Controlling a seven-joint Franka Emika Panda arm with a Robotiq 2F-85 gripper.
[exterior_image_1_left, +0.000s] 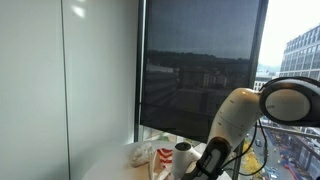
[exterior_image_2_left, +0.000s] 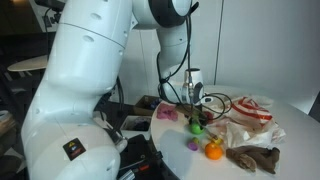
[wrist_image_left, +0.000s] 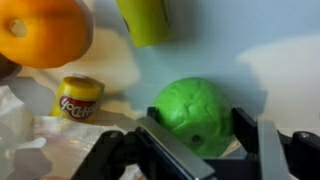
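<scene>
Next, my gripper rises off the table and moves across into the white and red bag to release the green ball (exterior_image_2_left: 198, 129), since both fingers already hold it.
In the wrist view my gripper (wrist_image_left: 198, 122) has its two dark fingers pressed against both sides of a green ball (wrist_image_left: 195, 112) that rests on the white table. In an exterior view the gripper (exterior_image_2_left: 196, 120) reaches straight down to the green ball (exterior_image_2_left: 198, 129). An orange fruit (wrist_image_left: 40, 30) lies to the upper left in the wrist view, and it also shows in an exterior view (exterior_image_2_left: 213, 150). A small yellow tub with a red label (wrist_image_left: 78, 97) lies beside the gripper. A yellow-green object (wrist_image_left: 146, 20) is above it.
On the round white table (exterior_image_2_left: 290, 135) lie a pink object (exterior_image_2_left: 166, 113), a small purple piece (exterior_image_2_left: 191, 144), a white and red bag (exterior_image_2_left: 255, 110) and a brown cloth (exterior_image_2_left: 255, 157). Crumpled white plastic (wrist_image_left: 20, 120) lies at the left. A large window (exterior_image_1_left: 200, 70) stands behind.
</scene>
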